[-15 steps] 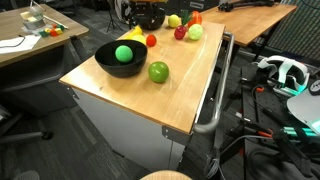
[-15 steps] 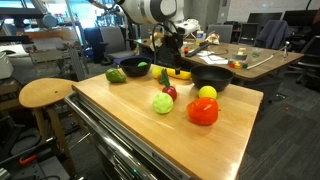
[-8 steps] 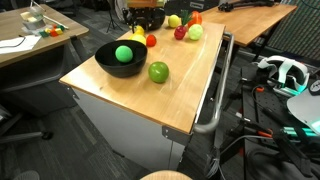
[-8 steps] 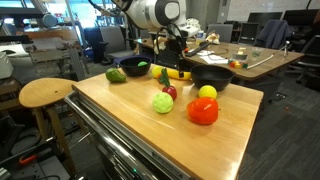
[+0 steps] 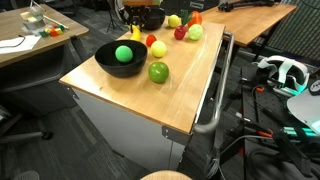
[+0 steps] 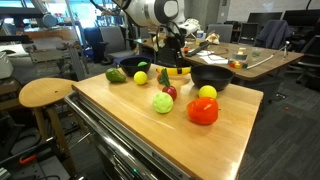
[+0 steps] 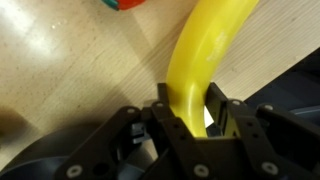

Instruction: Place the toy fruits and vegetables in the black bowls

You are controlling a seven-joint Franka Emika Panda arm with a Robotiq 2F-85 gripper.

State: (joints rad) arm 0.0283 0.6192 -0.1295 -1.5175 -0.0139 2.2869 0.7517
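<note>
I will next lift the banana with my gripper, move it over the wide bowl (image 5: pixel 104 52), lower it toward the bowl and let go, because that bowl has free room beside its green ball.
My gripper (image 7: pixel 190 105) straddles the near end of the yellow banana (image 7: pixel 205 50), which it holds just off the wooden table (image 5: pixel 190 95). Both fingers grip it. In an exterior view the gripper (image 6: pixel 172 60) stands over the banana (image 6: pixel 180 72) between the two black bowls. The wide bowl (image 5: pixel 104 52) holds a green ball (image 5: pixel 123 54); an avocado (image 5: pixel 158 72) lies beside it. The smaller bowl (image 6: pixel 212 78) sits right of the banana. A red ball (image 6: pixel 170 92), a yellow-green ball (image 6: pixel 163 103), a yellow ball (image 6: pixel 207 93) and an orange-red piece (image 6: pixel 203 112) lie loose.
A small yellow ball (image 6: pixel 141 77) is rolling past the wide bowl (image 6: pixel 135 63). A round wooden stool (image 6: pixel 45 93) stands by the table. A white headset (image 5: pixel 280 70) and cables lie off the table's other side. Desks and chairs crowd the background.
The jaws have closed on the banana's end. A small ball has rolled out and is still rolling past the wide bowl. The arm has hardly moved.
</note>
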